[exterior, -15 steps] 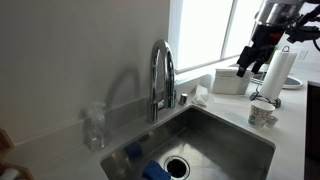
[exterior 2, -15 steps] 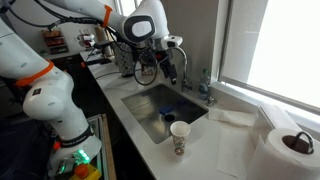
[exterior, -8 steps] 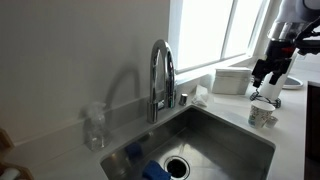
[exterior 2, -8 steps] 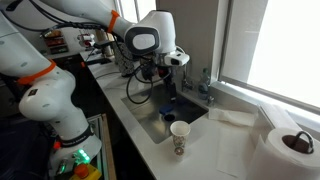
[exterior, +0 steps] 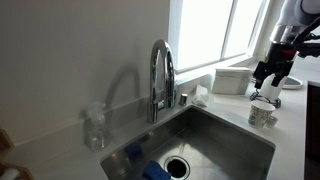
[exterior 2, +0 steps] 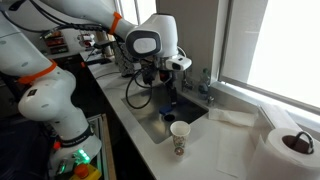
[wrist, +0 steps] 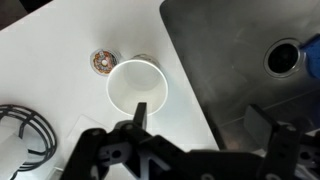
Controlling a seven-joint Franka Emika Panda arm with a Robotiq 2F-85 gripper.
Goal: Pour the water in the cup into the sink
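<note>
Next, my gripper shifts away from the sink and lowers to the cup's rim on the wire ring's side (exterior: pixel 267 102) (wrist: pixel 112 101).
The whitish tapered cup (exterior: pixel 262 115) stands upright on the white counter next to the sink's edge; it also shows in the other exterior view (exterior 2: pixel 179 137). In the wrist view I look down into the cup (wrist: pixel 138 88), whose inside looks white. The steel sink (exterior: pixel 215 140) with its round dark drain (wrist: pixel 287 57) and tall chrome faucet (exterior: pixel 161 80) lies beside it. My gripper (exterior: pixel 266 80) hangs open and empty a little above the cup. In the wrist view one fingertip (wrist: pixel 139 111) overlaps the cup's rim and the other finger is over the basin.
A small round cap-like object (wrist: pixel 101 62) lies by the cup. A dark wire ring (wrist: pixel 25 125) sits on the counter. A paper towel roll (exterior 2: pixel 290 150), a white box (exterior: pixel 232 80), a clear bottle (exterior: pixel 95 128) and a blue sponge (exterior: pixel 155 170) are around the sink.
Over the last second my gripper came across and down toward the cup; in the last half second it barely moved. The cup has not moved.
</note>
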